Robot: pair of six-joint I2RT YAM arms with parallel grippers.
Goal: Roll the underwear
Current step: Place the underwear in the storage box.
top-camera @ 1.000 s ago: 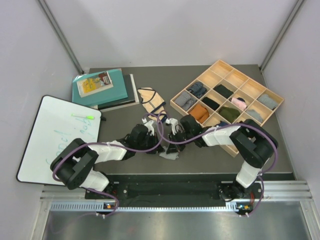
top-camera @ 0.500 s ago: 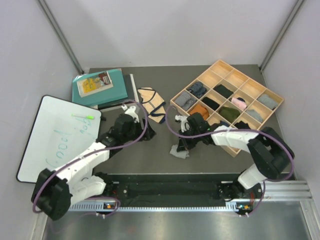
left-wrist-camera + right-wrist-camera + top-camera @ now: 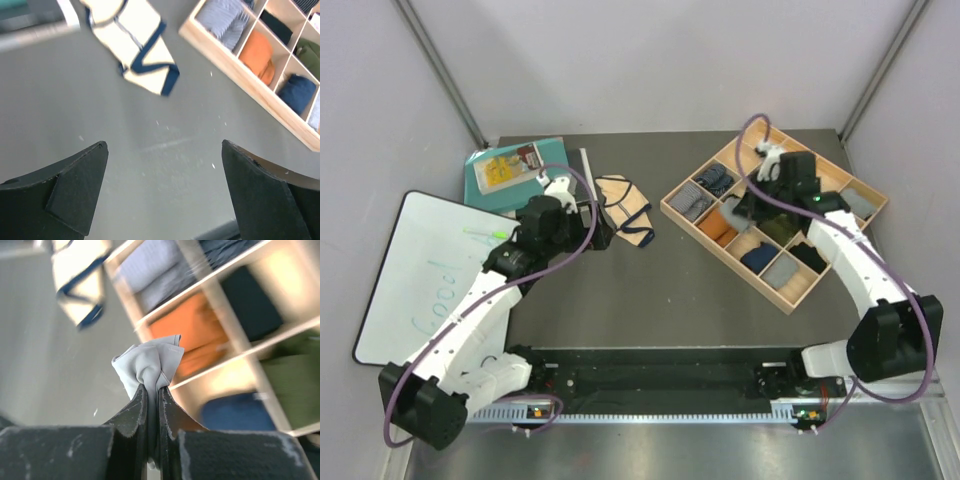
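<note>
My right gripper is short of the empty far-edge compartment (image 3: 831, 174), which lies outward and to its right in the top view, so I should carry the light-grey underwear over, lower and release it.
The beige underwear (image 3: 623, 205) with navy edging lies flat at the back of the table, also visible in the left wrist view (image 3: 135, 45) and blurred in the right wrist view (image 3: 80, 275). My left gripper (image 3: 594, 226) (image 3: 164, 144) hovers just left of it, open, with only bare table between its fingers. My right gripper (image 3: 752, 205) (image 3: 150, 386) is shut on the bunched light-grey underwear (image 3: 150, 362). It holds the cloth in the air over the left part of the wooden tray (image 3: 790, 304).
The tray's compartments hold rolled items: orange (image 3: 718, 226), blue (image 3: 758, 258), grey (image 3: 783, 271), green (image 3: 778, 226), pink (image 3: 798, 206). Stacked books (image 3: 515, 170) sit at the back left. A whiteboard (image 3: 420, 290) with a green marker (image 3: 490, 232) lies left.
My left gripper let go of the grey underwear, opened and swung back-left toward the beige pair. The right gripper carried the grey underwear from the table's middle up over the tray.
</note>
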